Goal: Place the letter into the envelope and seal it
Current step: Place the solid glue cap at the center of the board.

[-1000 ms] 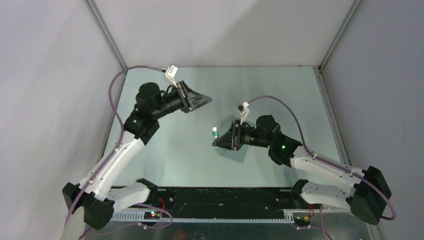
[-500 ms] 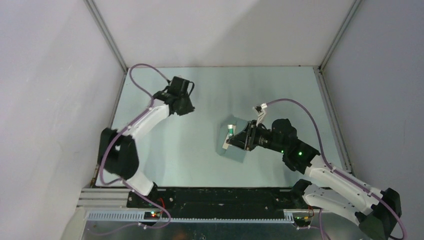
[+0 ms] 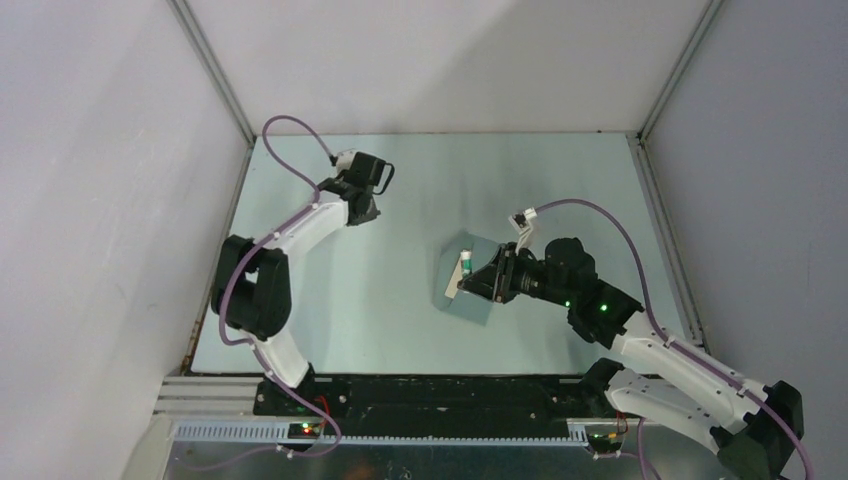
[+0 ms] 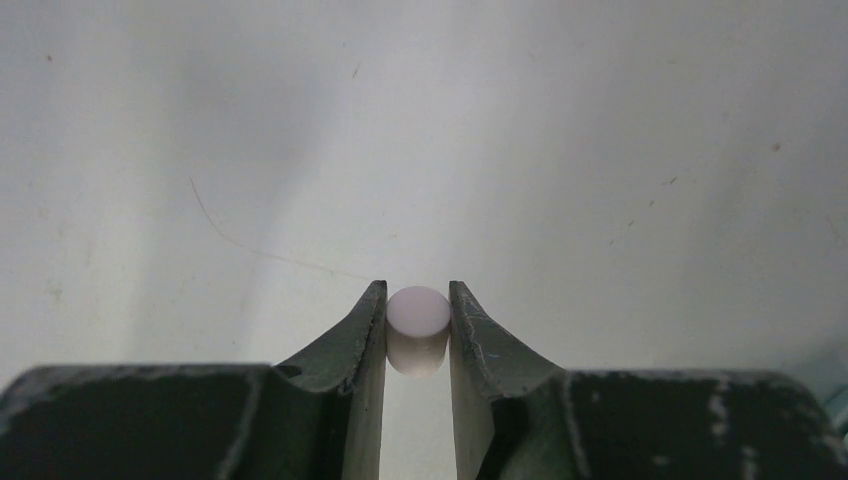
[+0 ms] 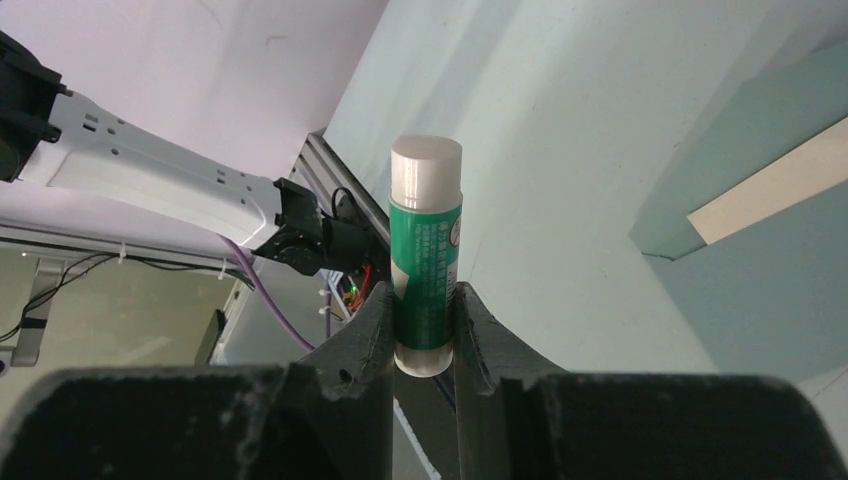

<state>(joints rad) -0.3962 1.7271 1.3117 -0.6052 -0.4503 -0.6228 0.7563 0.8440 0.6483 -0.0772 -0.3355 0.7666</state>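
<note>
Next, my left gripper brings the cap down toward the table, slightly toward the envelope's side.
The teal-grey envelope (image 3: pixel 478 308) lies flat at mid-table. In the right wrist view the envelope (image 5: pixel 790 300) shows a tan strip (image 5: pixel 770 192) between its flap and body; the rest of the letter is hidden. My right gripper (image 3: pixel 468 281) is shut on a white glue stick with a green label (image 5: pixel 426 240) and holds it over the envelope's left part. It shows in the right wrist view (image 5: pixel 420 300). My left gripper (image 3: pixel 358 207) is at the far left, pointing down at the table. It (image 4: pixel 417 300) is shut on a small white cap (image 4: pixel 417 325).
The pale green tabletop (image 3: pixel 560 180) is walled by grey panels on three sides. A black rail (image 3: pixel 440 395) with the arm bases runs along the near edge. Purple cables loop above both arms.
My left arm has moved its gripper a little to the left, lowered it and turned it down. My right gripper has moved right with the glue stick, and the envelope now shows beneath it.
</note>
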